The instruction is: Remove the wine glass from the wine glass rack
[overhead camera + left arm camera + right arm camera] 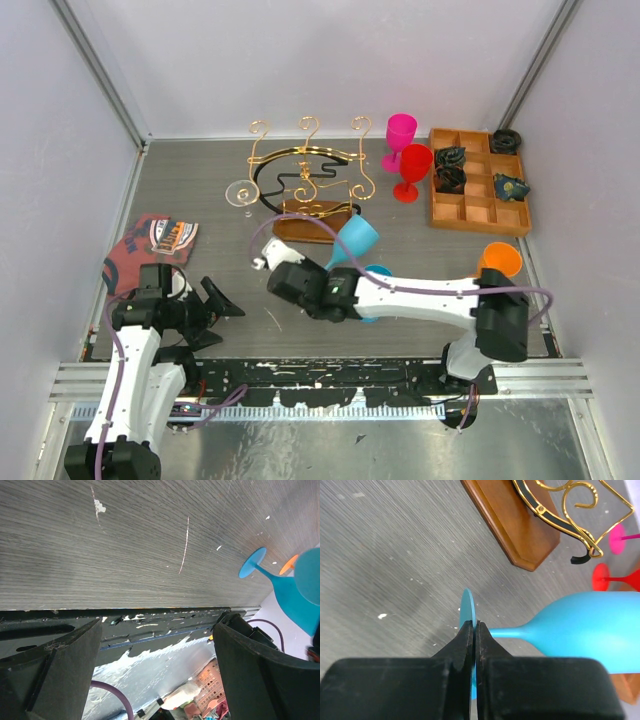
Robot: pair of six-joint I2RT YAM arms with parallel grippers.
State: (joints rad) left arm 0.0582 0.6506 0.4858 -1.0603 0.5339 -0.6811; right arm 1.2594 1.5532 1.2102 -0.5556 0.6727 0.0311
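Note:
The bare tabletop before the wooden base is below my right gripper, so it needs to go down next, tilting the blue glass (585, 630) upright to release its thin foot.
The gold wire wine glass rack (305, 175) stands on its brown wooden base (512, 522) at the back middle. A clear wine glass (240, 194) hangs at the rack's left arm. My right gripper (475, 625) is shut on the foot disc of a blue wine glass (585, 630). That glass is tilted on its side, its bowl (356, 238) just in front of the base's right end and apart from the wire. The left gripper (155, 670) stays open and holds nothing, low at the near left of the table (215, 305).
Pink (401, 135) and red (413, 168) glasses stand right of the rack. An orange compartment tray (480, 215) with dark items is at the back right. An orange glass (499, 260) stands near the right arm. A printed cloth (150, 245) lies at the left.

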